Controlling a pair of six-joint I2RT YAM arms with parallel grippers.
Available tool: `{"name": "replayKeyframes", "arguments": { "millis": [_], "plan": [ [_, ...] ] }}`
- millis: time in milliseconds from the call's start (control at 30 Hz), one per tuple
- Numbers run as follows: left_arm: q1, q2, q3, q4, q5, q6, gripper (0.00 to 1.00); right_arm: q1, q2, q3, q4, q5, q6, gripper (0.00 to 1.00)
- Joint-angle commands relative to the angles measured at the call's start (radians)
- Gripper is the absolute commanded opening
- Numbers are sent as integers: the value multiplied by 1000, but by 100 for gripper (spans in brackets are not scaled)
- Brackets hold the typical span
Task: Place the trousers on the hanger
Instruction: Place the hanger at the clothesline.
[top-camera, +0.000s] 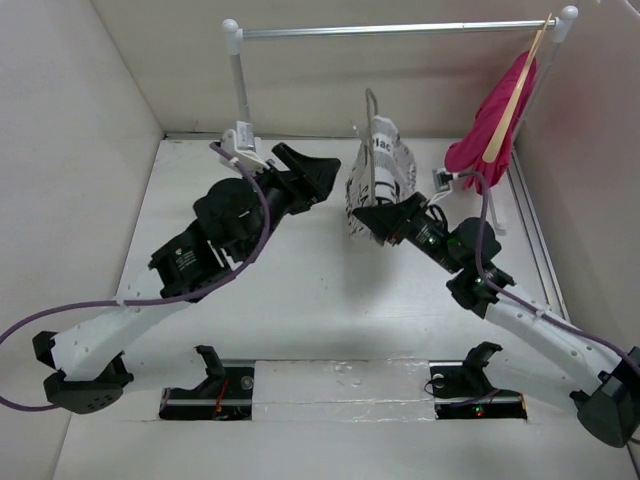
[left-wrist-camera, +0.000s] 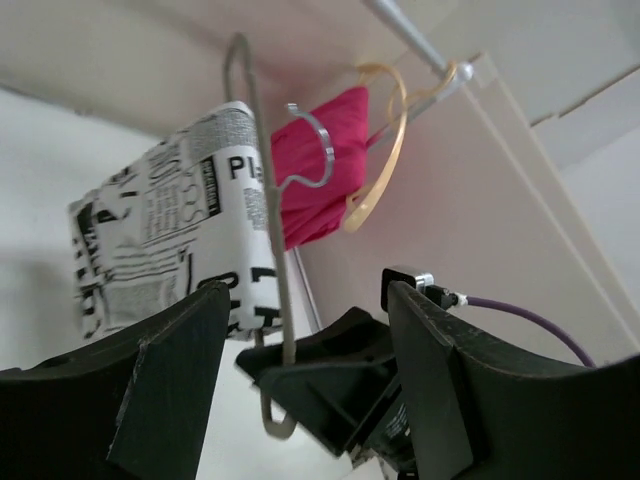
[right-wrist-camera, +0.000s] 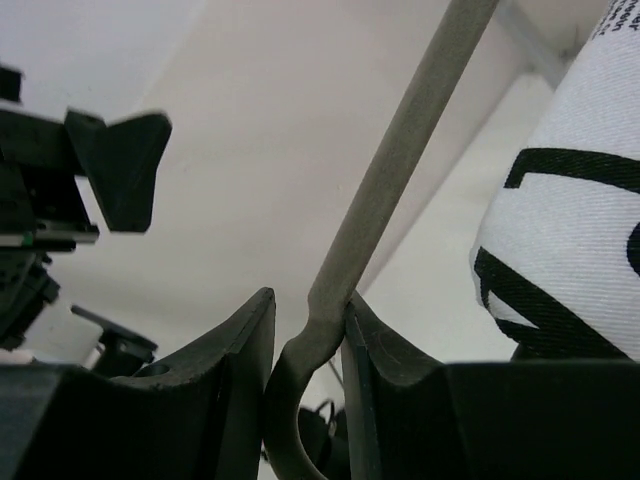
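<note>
The trousers (top-camera: 385, 160) are already folded over the grey wire hanger, so the robot's right gripper will swing outward toward the bare bar (top-camera: 489, 25) beside the pale wooden hanger and release there.
The trousers (top-camera: 385, 160), white with black newspaper print, hang folded over the grey wire hanger (top-camera: 370, 108), which is held up above the table. My right gripper (top-camera: 386, 218) is shut on the hanger's lower end. In the right wrist view the wire (right-wrist-camera: 400, 170) runs up between the jaws of the right gripper (right-wrist-camera: 308, 305), with the trousers (right-wrist-camera: 570, 210) at the right. My left gripper (top-camera: 325, 180) is open and empty just left of the trousers. In the left wrist view the left gripper (left-wrist-camera: 305, 300) frames the hanger (left-wrist-camera: 268, 230) and trousers (left-wrist-camera: 165, 220).
A metal rail (top-camera: 395, 30) on white posts spans the back. At its right end a pink garment (top-camera: 495, 120) hangs on a pale wooden hanger (top-camera: 520, 85). Walls close in the left, back and right of the white table (top-camera: 300, 300).
</note>
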Motion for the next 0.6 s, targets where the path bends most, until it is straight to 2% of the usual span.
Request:
{"name": "replayKeyframes", "arguments": {
  "millis": [0,100,267,333,367,567],
  "plan": [
    [4,-61,81,-12,-68,70,60,-74,8,168,282,-70,-43,0],
    [4,-74,82,-24,-80,83,61,-157,51,255,319,-97,-9,0],
    [4,-97,-20,-27,-28,22,61,-277,186,404,350,-80,47,0],
    [4,-121,-72,-28,0,3,61,-306,229,437,403,-55,107,0],
    [4,-140,-99,-36,12,-12,61,-329,278,440,481,-45,148,0],
    [4,-222,-169,-90,11,-46,60,-349,363,490,534,0,207,0]
  ]
}}
